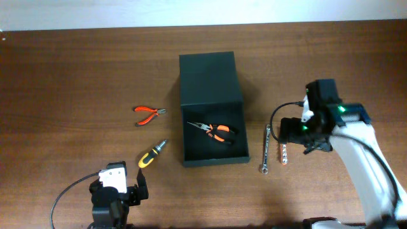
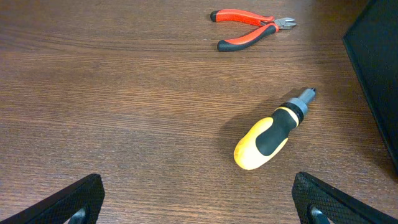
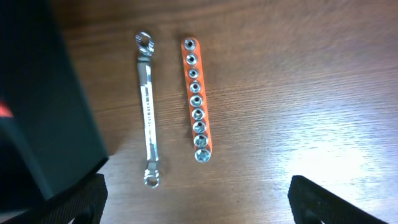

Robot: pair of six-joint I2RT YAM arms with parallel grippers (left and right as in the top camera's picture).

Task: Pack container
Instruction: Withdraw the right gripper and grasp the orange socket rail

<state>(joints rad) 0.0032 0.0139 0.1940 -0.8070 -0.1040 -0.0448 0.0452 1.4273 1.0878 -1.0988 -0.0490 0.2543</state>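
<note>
The orange socket bar lies below the right gripper, already lined up between its open fingers, so the gripper will next move down and close across the socket bar's middle (image 1: 283,147) (image 3: 196,99).
The dark green-black container (image 1: 213,152) lies open at the table's middle, its flap lid (image 1: 208,77) folded back. Orange-handled long-nose pliers (image 1: 215,131) lie inside it. A yellow-and-black screwdriver (image 1: 152,153) (image 2: 272,132) and red pliers (image 1: 149,114) (image 2: 252,28) lie left of it. A silver wrench (image 1: 266,149) (image 3: 148,120) and an orange socket rail (image 1: 283,152) (image 3: 196,98) lie right of it. My left gripper (image 2: 199,202) is open and empty, just short of the screwdriver. My right gripper (image 3: 198,202) is open and empty above the wrench and rail.
The container's wall (image 3: 43,112) fills the left of the right wrist view, and its edge (image 2: 373,68) shows at the right of the left wrist view. The table's far edge (image 1: 203,25) meets a pale wall.
</note>
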